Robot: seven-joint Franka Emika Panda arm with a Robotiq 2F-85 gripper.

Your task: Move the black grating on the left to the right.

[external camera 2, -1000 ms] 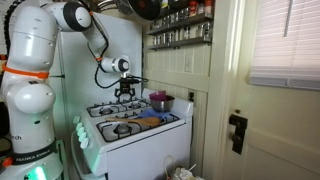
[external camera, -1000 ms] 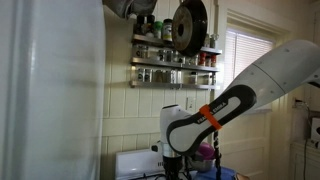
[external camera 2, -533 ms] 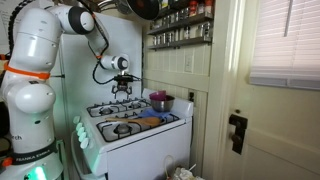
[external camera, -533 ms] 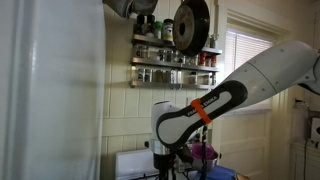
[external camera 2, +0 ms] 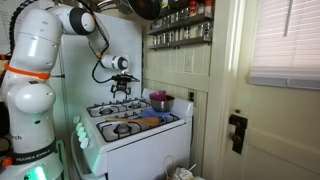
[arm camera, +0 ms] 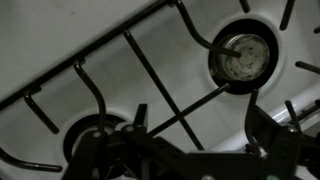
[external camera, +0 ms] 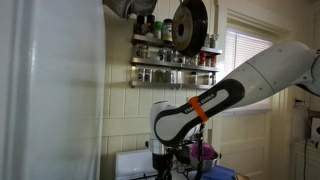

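The crossing of the thin bars already sits between my open fingers, so next I will move my gripper down onto it with a slight turn.
In the wrist view the black grating lies on the white stovetop; its thin bars cross below my gripper. The jaws are open, one finger on each side of a bar, and hold nothing. A round burner sits at the upper right. In an exterior view my gripper hovers just above the stove's back left grating. The purple pot stands on the back right. In an exterior view the gripper is low, left of the purple pot.
A big round black pan hangs above a spice shelf. The white stove has something orange at its front right. A wall stands behind the stove, and a door is beside it.
The arm has swung a little to the left over the back of the stove, mostly in the first half second. The jaws stay open and empty.
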